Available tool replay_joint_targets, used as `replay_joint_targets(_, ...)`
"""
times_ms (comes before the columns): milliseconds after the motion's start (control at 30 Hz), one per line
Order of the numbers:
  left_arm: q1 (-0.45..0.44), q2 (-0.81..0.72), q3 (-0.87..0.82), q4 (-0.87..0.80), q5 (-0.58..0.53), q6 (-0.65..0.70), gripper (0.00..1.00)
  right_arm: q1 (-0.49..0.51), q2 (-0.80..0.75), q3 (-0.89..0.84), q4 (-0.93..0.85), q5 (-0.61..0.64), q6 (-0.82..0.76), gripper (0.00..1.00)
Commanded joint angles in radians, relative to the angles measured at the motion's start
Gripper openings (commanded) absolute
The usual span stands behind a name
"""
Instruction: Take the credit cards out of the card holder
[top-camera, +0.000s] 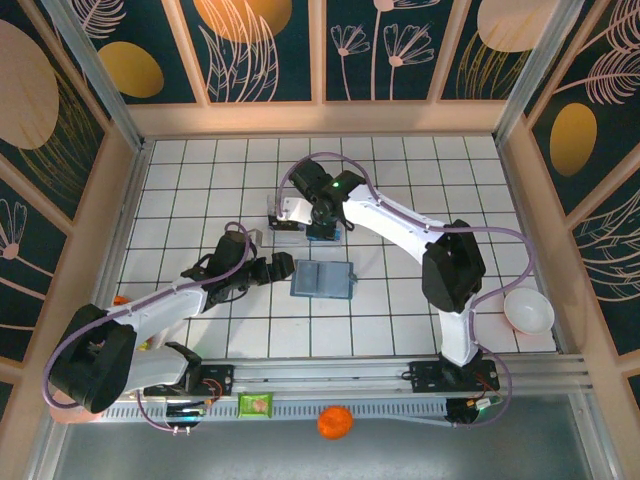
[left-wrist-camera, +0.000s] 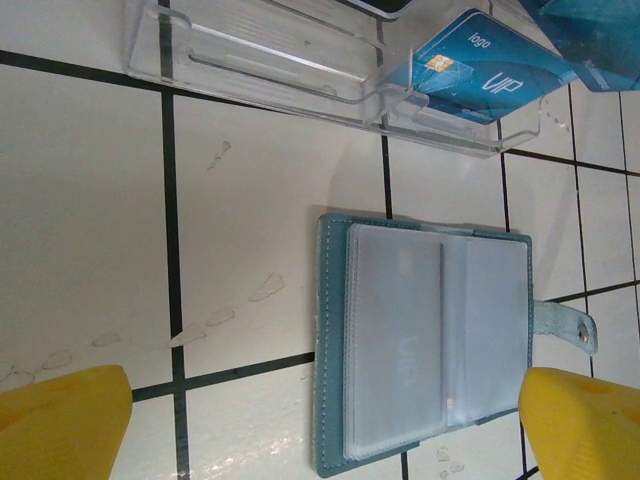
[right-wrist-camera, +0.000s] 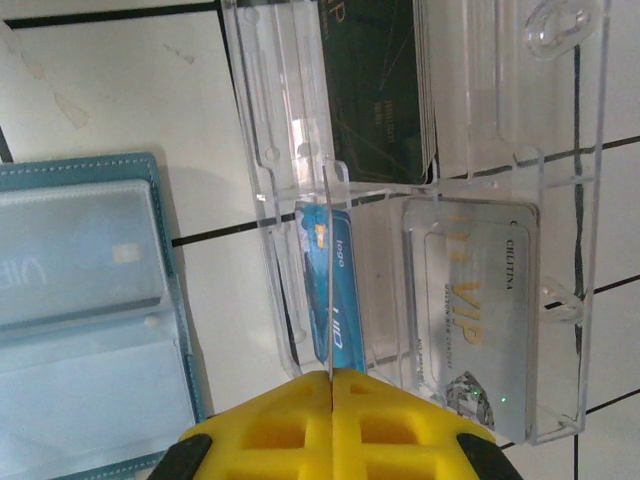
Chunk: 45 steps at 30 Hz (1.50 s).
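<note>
A matching blue card is in the tray slot nearest the card holder. My right gripper should move down toward that slot next and let go of the card there.
The card holder (top-camera: 322, 280) (left-wrist-camera: 430, 340) (right-wrist-camera: 90, 300) lies open on the white tiles, clear sleeves up. A pale card (left-wrist-camera: 395, 340) shows faintly inside one sleeve. My left gripper (top-camera: 283, 270) (left-wrist-camera: 320, 430) is open, its yellow fingertips (left-wrist-camera: 60, 425) spread to either side of the holder's near edge and touching nothing. My right gripper (top-camera: 322, 225) (right-wrist-camera: 329, 378) is shut on a bright blue credit card (right-wrist-camera: 337, 290) (left-wrist-camera: 465, 70), held on edge with its far end above the clear plastic tray (top-camera: 290, 215) (right-wrist-camera: 270, 150). A black card (right-wrist-camera: 380, 90) and a silvery card (right-wrist-camera: 480, 310) lie in the tray.
A white bowl (top-camera: 528, 310) sits at the right near the front rail. An orange ball (top-camera: 335, 422) and a green packet (top-camera: 256, 404) lie beyond the table's near edge. Wooden walls close in the left, right and back.
</note>
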Motion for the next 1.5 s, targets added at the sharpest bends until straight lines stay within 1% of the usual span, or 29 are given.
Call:
replay_joint_targets(0,0.009,0.003,-0.007,-0.028,-0.016,0.009,0.98,0.002,-0.022,-0.027,-0.035,0.004,-0.051,0.00)
replay_joint_targets(133,0.012,0.024,-0.006,-0.025,-0.017,0.002,0.98,-0.011,-0.017,-0.039,-0.017,-0.021,-0.051,0.00)
replay_joint_targets(400,0.015,0.057,0.003,-0.030,-0.031,0.001,0.99,-0.030,0.003,-0.052,-0.012,-0.018,-0.061,0.00)
replay_joint_targets(900,0.018,0.109,0.017,-0.016,-0.026,-0.011,0.99,-0.033,0.026,-0.093,0.022,0.000,-0.094,0.00)
replay_joint_targets(1233,0.019,0.110,0.016,-0.019,-0.026,-0.010,0.98,-0.037,0.053,-0.093,0.053,0.033,-0.105,0.00)
replay_joint_targets(1467,0.021,0.121,0.014,-0.006,-0.018,-0.013,0.99,-0.038,0.061,-0.098,0.060,0.028,-0.109,0.01)
